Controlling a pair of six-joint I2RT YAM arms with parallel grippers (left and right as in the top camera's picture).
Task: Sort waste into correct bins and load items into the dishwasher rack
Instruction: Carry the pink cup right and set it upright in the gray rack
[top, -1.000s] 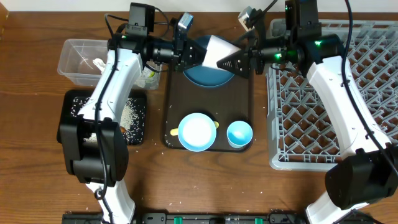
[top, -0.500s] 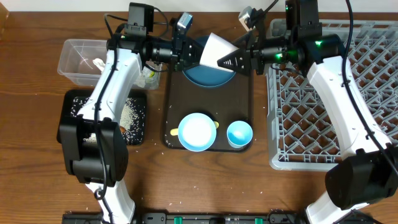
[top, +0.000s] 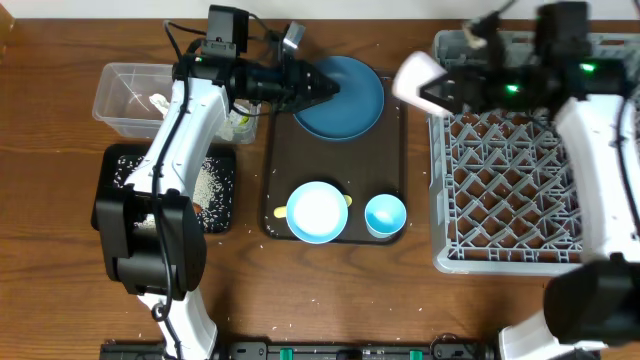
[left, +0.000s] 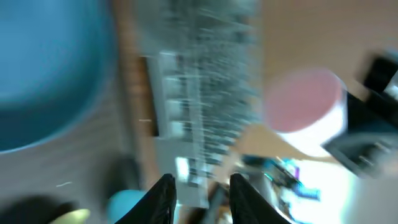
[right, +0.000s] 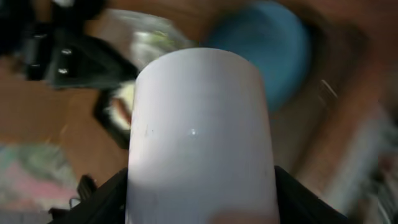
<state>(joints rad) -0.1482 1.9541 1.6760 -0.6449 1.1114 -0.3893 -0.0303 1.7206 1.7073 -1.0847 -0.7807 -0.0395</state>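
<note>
I should move my right gripper back and tilt it downward. Then I should lower the cup into the rack's near corner by the brown tray, because that corner is empty.
My right gripper (top: 438, 90) is shut on the pinkish-white cup (top: 416, 78) and holds it in the air at the left edge of the grey dishwasher rack (top: 530, 170). In the right wrist view the cup (right: 199, 124) fills the space between the black fingers (right: 102, 199). My left gripper (top: 328, 88) hangs open and empty over the left rim of the dark-blue plate (top: 350, 100). Its view is blurred, and its fingertips (left: 163, 196) stand apart. On the brown tray (top: 335, 160) sit the light-blue bowl (top: 318, 212), the small light-blue cup (top: 385, 215) and the spoon (top: 279, 212).
A clear tub (top: 125, 95) with white tissue stands at the far left. In front of it lies a black tray (top: 215, 190) strewn with rice. A yellow-green wrapper (top: 238, 124) lies in the tub, at its right end. My left arm reaches across the tub.
My left gripper has opened and let go of the pinkish-white cup. The right gripper has carried the cup to the right, from over the plate to the rack's left edge.
</note>
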